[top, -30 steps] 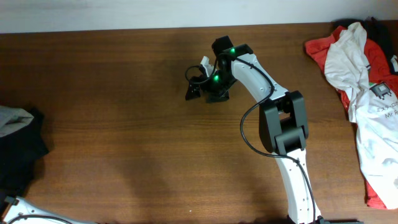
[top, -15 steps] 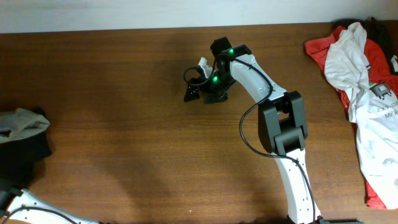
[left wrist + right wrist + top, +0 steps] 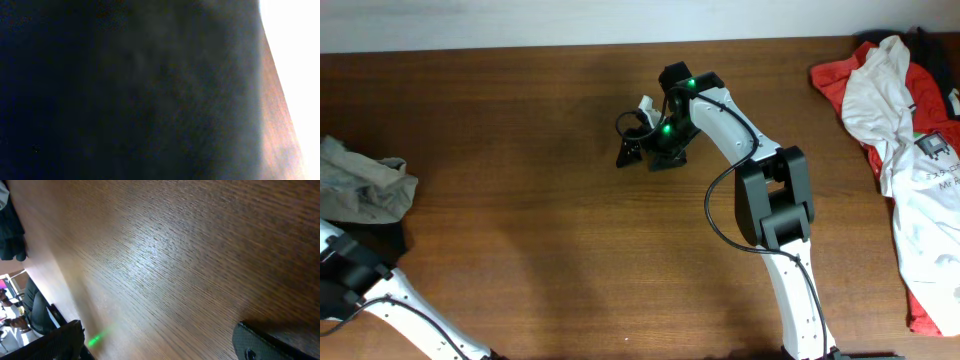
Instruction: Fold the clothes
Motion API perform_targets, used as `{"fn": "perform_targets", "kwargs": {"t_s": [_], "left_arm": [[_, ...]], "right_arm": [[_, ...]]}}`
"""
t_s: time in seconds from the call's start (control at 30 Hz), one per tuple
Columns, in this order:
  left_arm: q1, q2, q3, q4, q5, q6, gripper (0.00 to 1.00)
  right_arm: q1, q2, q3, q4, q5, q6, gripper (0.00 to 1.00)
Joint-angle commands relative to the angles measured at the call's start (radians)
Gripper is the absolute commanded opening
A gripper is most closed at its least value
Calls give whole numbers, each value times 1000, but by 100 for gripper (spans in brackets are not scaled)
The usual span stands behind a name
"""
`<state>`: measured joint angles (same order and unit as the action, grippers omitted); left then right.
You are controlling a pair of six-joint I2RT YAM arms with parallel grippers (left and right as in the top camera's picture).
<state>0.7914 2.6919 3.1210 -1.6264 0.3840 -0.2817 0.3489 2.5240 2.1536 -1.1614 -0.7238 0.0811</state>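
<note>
My left gripper should lower the bunched khaki garment down and a little back onto the black garment (image 3: 382, 237) and release it, because that dark cloth is beneath it.
The clothes (image 3: 365, 180), a crumpled khaki grey-green garment, are bunched at the table's far left edge. My left arm (image 3: 410, 310) comes in from the bottom left corner and its fingers are hidden under or behind the garment. The left wrist view is filled by dark cloth (image 3: 130, 90) pressed against the camera. The garment travels with this arm. My right gripper (image 3: 642, 150) hovers over bare wood at the table's back middle, far from the clothes. In the right wrist view its fingers (image 3: 165, 345) are spread wide and empty.
A white printed T-shirt (image 3: 910, 150) lies on a red garment (image 3: 830, 75) at the right edge. A black garment (image 3: 380, 238) lies just below the khaki one at the left edge. The brown wooden table (image 3: 540, 250) spans the view.
The khaki garment has come further in from the left edge and up, showing more cloth. The left arm has swung up into view. The right arm has barely moved.
</note>
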Motion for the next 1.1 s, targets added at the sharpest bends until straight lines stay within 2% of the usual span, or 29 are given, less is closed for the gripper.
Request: {"fn": "perform_targets", "kwargs": {"t_s": [0.0,0.23,0.27,0.3,0.33,0.5,0.63,0.8,0.93,1.07], "left_arm": [[59,-44,18,-23,31,-16,1],[215,-46,16,-62,144,-42,0],[229,-46,16,-62,144,-31,5],[233,-46,16,-62,136,23,1],[232,-46,16,-62,77,78,1],[233,-47,16,-62,-40,75,1],[233,-47,-11,-62,-187,74,1],[204,-47,-209,-62,-362,59,1],[120,-47,-357,-62,-434,24,0],[110,-50,-491,-62,-437,-24,1]], "right_arm": [[13,24,-12,-4,1,-19,99],[13,24,-12,-44,0,-22,99],[13,24,-12,-48,1,-22,99],[13,24,-12,-53,0,-22,99],[13,24,-12,-59,1,-22,99],[13,24,-12,-74,1,-23,99],[13,24,-12,-74,2,-23,99],[13,24,-12,-69,42,-26,99],[13,24,-13,-67,51,-26,99],[13,24,-13,-93,86,-45,99]]}}
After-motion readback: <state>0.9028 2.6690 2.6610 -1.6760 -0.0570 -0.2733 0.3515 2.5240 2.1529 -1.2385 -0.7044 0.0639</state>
